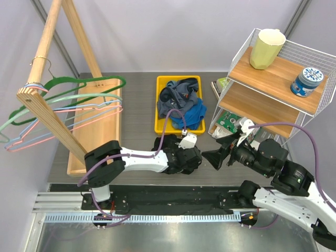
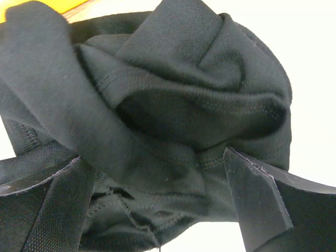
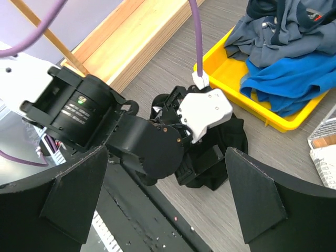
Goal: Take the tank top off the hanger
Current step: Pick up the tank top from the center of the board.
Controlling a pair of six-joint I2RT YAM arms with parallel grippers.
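The tank top's bunched folds lie between the wide-open fingers of my left gripper. The gripper needs to stay low in the heap and close both fingers on them.
The black tank top (image 1: 197,159) lies crumpled on the table in front of the yellow bin. It fills the left wrist view (image 2: 184,79) and shows in the right wrist view (image 3: 233,139). My left gripper (image 1: 188,159) is down in the heap, jaws wide, with cloth bunched between the fingers (image 2: 257,199). My right gripper (image 1: 212,157) hovers open just right of the heap, nothing between its fingers (image 3: 257,194). Several bare wire hangers (image 1: 100,102) hang on the wooden rack at the left, away from the cloth.
A yellow bin (image 1: 160,123) holds grey and blue clothes behind the heap. The wooden rack's base (image 1: 100,128) lies to the left. A wire shelf (image 1: 273,84) with a cup (image 1: 266,48) and a blue tin (image 1: 307,81) stands at the right.
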